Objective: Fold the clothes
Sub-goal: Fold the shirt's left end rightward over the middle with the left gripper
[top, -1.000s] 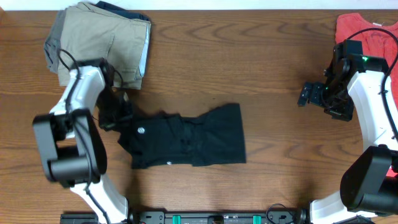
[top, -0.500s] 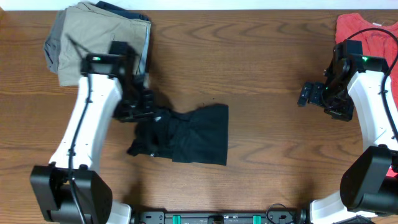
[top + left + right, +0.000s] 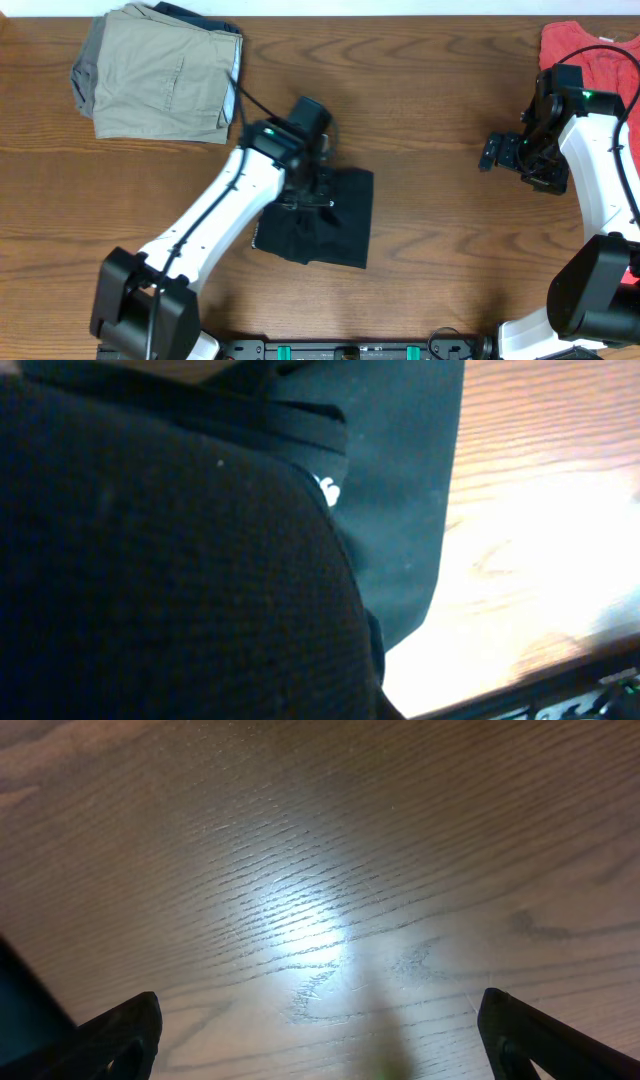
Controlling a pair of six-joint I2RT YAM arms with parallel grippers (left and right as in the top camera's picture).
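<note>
The left gripper moves to the right in the overhead view next, then lowers, to get over the garment's flat part point(image 3: 348, 208) point(image 3: 398, 490) beside the fold, still uncovered.
The clothes, a black garment point(image 3: 345, 225), lie bunched in the middle of the table, with the left part lifted and carried over the right part. My left gripper point(image 3: 312, 188) is over the garment's upper middle and shut on a fold of it. In the left wrist view black fabric point(image 3: 170, 560) fills most of the frame and hides the fingers. A small white logo point(image 3: 327, 488) shows on a lower layer. My right gripper point(image 3: 497, 152) is open and empty, hovering over bare wood far to the right. Its fingertips point(image 3: 320, 1050) are wide apart.
A folded khaki-beige garment point(image 3: 155, 75) lies at the back left corner. A coral-red top point(image 3: 590, 50) lies at the back right, behind the right arm. The wooden table point(image 3: 450, 260) shows between the black garment and the right arm.
My left gripper has swept from the garment's left end rightward, pulling the left part over the right part. The garment is now a shorter, thicker bundle. The right arm has not moved.
</note>
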